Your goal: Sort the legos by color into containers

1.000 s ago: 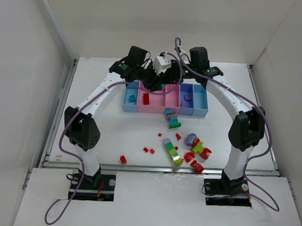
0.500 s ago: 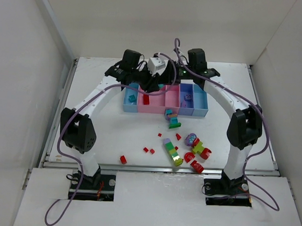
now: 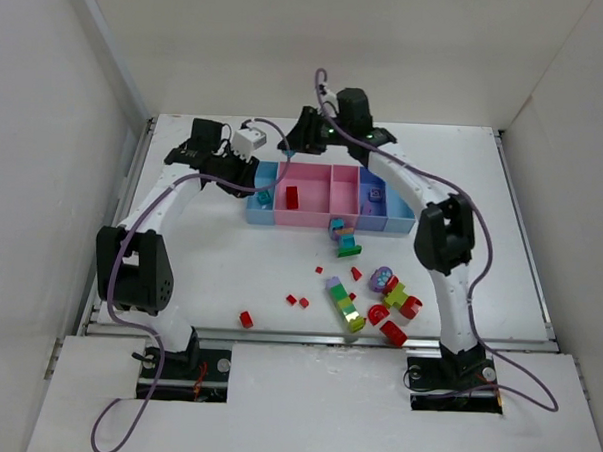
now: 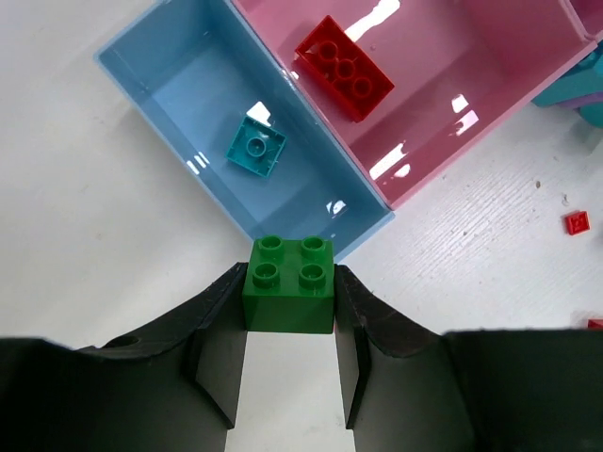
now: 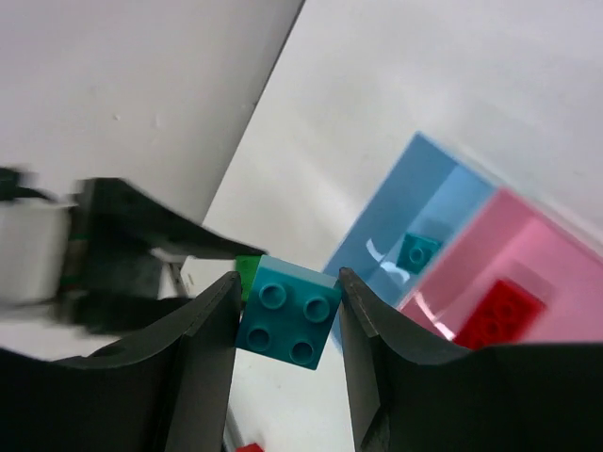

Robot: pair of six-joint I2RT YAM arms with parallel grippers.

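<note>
The empty narrow pink bin [image 3: 344,192] lies to my left gripper's right in the top view, so my left gripper will move across the red lego's bin and release over it.
My left gripper [image 4: 288,284] is shut on a green two-by-two lego [image 4: 287,292], just off the near left corner of the left light blue bin [image 4: 193,99]; in the top view it [image 3: 242,175] is left of the containers [image 3: 332,219]. My right gripper [image 5: 287,294] is shut on a teal two-by-two lego [image 5: 287,314], held in the air behind the row's left end [image 3: 303,136]. A teal lego [image 4: 256,149] lies in the light blue bin. A red lego [image 4: 344,68] lies in the wide pink bin [image 4: 452,85].
A purple piece [image 3: 375,195] lies in the purple-blue bin. Loose legos lie in front of the row: a teal-green cluster [image 3: 344,238], a multicolour stack [image 3: 345,304], a purple-green-red group [image 3: 392,293], red bits [image 3: 296,301] and a red brick [image 3: 245,319]. White walls enclose the table.
Both grippers were close together over the bins. The left has swung out to the left of the row with the green lego, and the right has moved left with the teal one.
</note>
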